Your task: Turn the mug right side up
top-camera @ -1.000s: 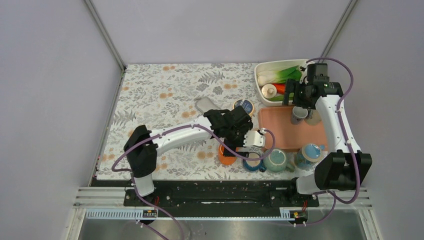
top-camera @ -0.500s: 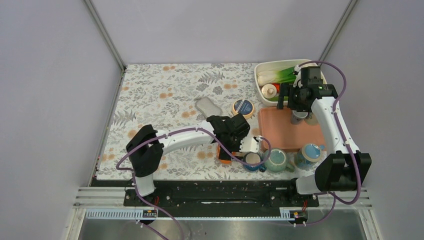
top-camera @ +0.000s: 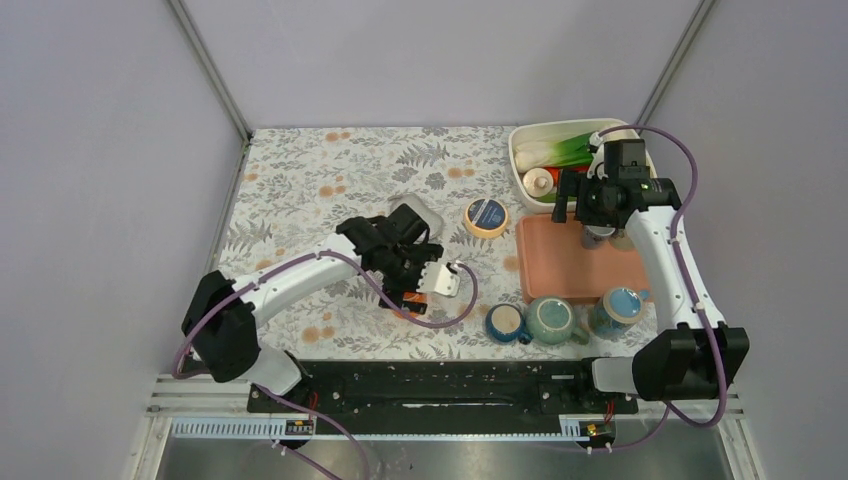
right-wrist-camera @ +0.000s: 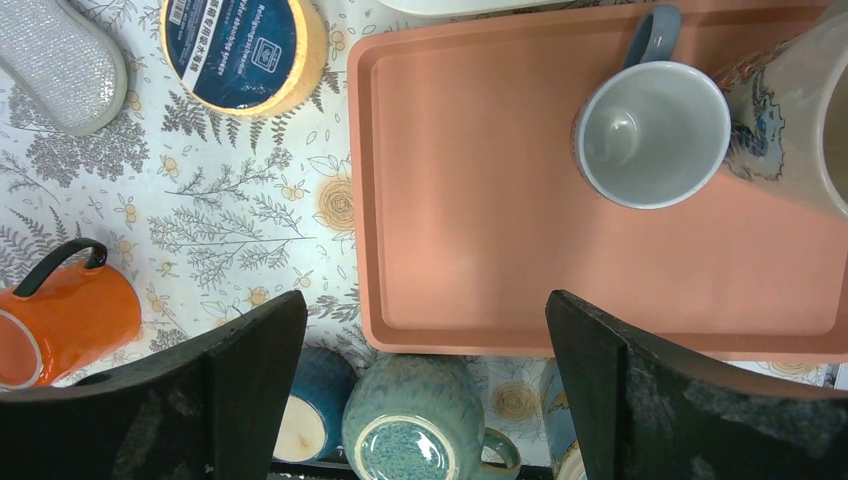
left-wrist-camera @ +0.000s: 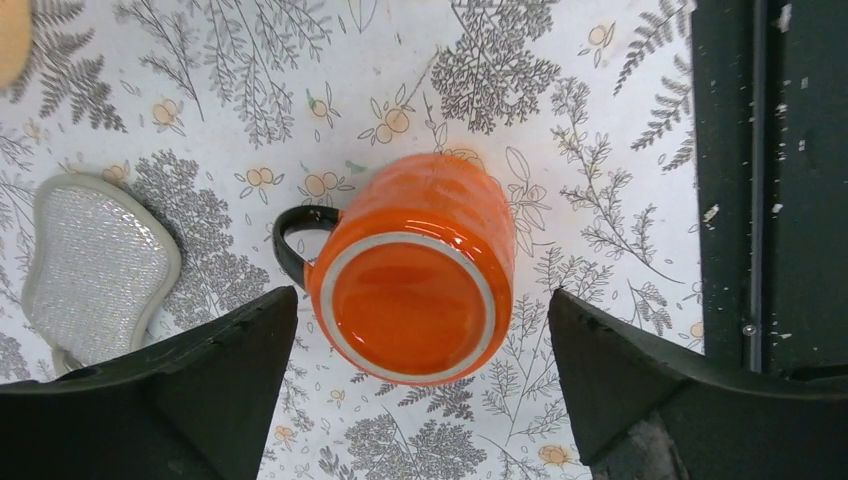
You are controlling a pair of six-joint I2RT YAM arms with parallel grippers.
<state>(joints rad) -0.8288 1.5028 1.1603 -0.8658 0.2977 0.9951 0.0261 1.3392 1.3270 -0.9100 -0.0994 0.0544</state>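
Next, my left gripper turns and lowers until its open fingers straddle the loop and close, because the black handle (left-wrist-camera: 290, 240) juts from the mug's side.
An orange mug (left-wrist-camera: 410, 295) with a black handle (left-wrist-camera: 290, 240) stands base up on the floral cloth. My left gripper (left-wrist-camera: 423, 292) hangs right over it, open. Its fingers (left-wrist-camera: 200, 390) flank the mug's base without touching it. In the top view only a sliver of the mug (top-camera: 408, 298) shows under the left gripper (top-camera: 408, 283). The mug also shows at the lower left of the right wrist view (right-wrist-camera: 65, 320). My right gripper (right-wrist-camera: 425, 300) is open and empty above the near edge of the pink tray (right-wrist-camera: 480, 230); in the top view it (top-camera: 592, 212) is over the tray's far end.
A teal mug (top-camera: 550, 320) stands base up by the near edge, between a blue cup (top-camera: 505, 322) and a blue-lined mug (top-camera: 620, 305). A grey mug (right-wrist-camera: 650, 135) stands upright on the tray. A sponge (top-camera: 412, 213), a tape roll (top-camera: 487, 216) and a white vegetable bin (top-camera: 560, 160) lie behind.
My left arm has swung left, away from the blue cups, and the orange mug now sits further left under it. My right gripper has shifted slightly over the tray.
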